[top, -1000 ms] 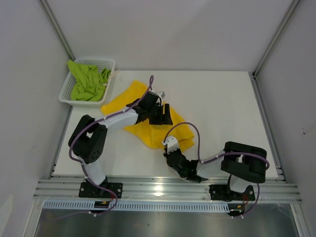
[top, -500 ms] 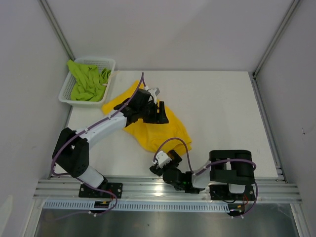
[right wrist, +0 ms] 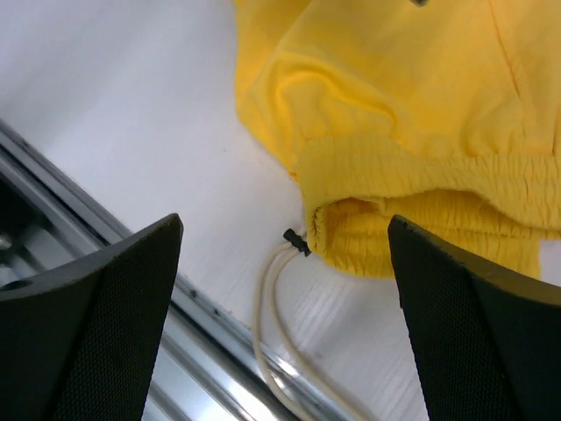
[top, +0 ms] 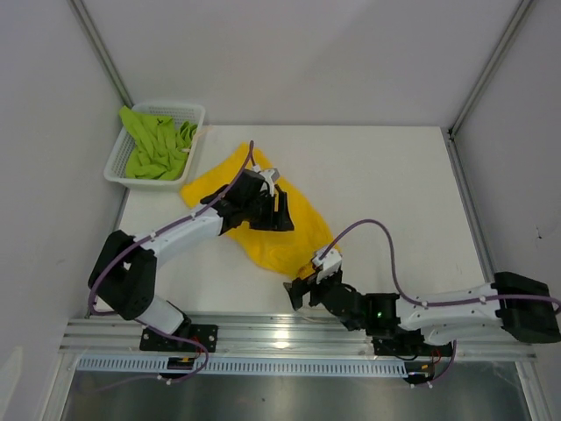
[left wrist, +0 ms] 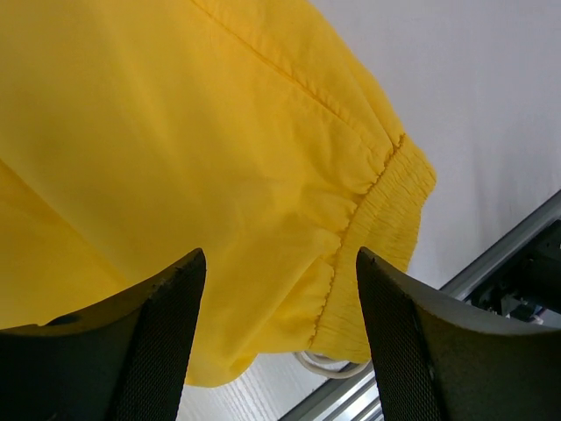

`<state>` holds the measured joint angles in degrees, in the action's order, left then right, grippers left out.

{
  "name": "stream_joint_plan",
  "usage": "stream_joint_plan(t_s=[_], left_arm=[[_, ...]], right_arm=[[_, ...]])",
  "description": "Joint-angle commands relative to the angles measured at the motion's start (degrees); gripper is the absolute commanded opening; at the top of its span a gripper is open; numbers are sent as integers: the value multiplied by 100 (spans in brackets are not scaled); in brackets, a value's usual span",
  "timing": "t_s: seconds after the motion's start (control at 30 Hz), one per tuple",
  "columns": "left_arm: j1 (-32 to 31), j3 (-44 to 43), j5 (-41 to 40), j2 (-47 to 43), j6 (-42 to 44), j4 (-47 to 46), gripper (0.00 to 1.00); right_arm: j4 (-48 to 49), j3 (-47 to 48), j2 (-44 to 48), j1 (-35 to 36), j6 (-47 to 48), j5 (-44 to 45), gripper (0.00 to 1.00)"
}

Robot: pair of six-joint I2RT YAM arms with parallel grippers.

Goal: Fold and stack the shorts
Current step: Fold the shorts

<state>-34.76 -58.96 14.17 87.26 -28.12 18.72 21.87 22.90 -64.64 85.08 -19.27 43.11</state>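
Note:
The gaping edge of the yellow shorts' waistband (right wrist: 510, 190) lies uncovered, so next I need to bring my right gripper around onto it, turning as it goes outward and to the right in the top view.
The yellow shorts (top: 228, 180) lie spread on the white table (top: 394, 193), their waistband end (right wrist: 421, 219) near the front edge with the white drawstring (right wrist: 267, 307) trailing onto the rail. Over the middle of the yellow shorts (left wrist: 202, 132) hovers my left gripper (top: 282, 213), open, with nothing pinched between its fingers (left wrist: 166, 333). Just in front of the waistband, above the table's front edge, my right gripper (top: 298, 292) stands wide open and empty. The lime green shorts (top: 156, 145) lie bunched in the basket.
A white mesh basket (top: 112, 171) stands at the table's far left corner. An aluminium rail (top: 263, 338) runs along the front edge, under the right gripper (right wrist: 285, 224). Grey walls enclose the table on three sides.
The right gripper was shut at the shorts' near edge; it has opened and risen. The left gripper shifted slightly left over the shorts.

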Motion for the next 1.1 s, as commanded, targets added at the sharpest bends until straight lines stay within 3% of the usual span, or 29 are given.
stream_joint_plan(t_s=[0.0,0.07,0.13,0.3,0.5,0.93,1.07], left_arm=[[-100,191,50,-385,-106,-377,72],[-267,367,-2,-534,-193,-597,71],[-460,612,-90,-657,-307,-843,71],[-628,965,-222,-799,-449,-1326,69],[-856,991,-318,-597,-431,-1371,61],[-1682,2414,-837,-886,-888,-2215,39],[-1999,2591,-1197,-852,-1046,-2250,37]], right_arm=[[-2166,145,793,-394,-2533,-64,99],[-2512,-30,1284,-991,-3695,-1035,99],[-2416,-469,1646,-1221,-4780,-1296,99],[-2818,-805,2613,-1213,-6429,-928,99],[-3565,-743,2309,-1547,-8316,-1208,100],[-2759,-1199,1921,-1960,-9041,-1244,99],[-1962,-1314,1378,-2013,-8902,-1332,99]])
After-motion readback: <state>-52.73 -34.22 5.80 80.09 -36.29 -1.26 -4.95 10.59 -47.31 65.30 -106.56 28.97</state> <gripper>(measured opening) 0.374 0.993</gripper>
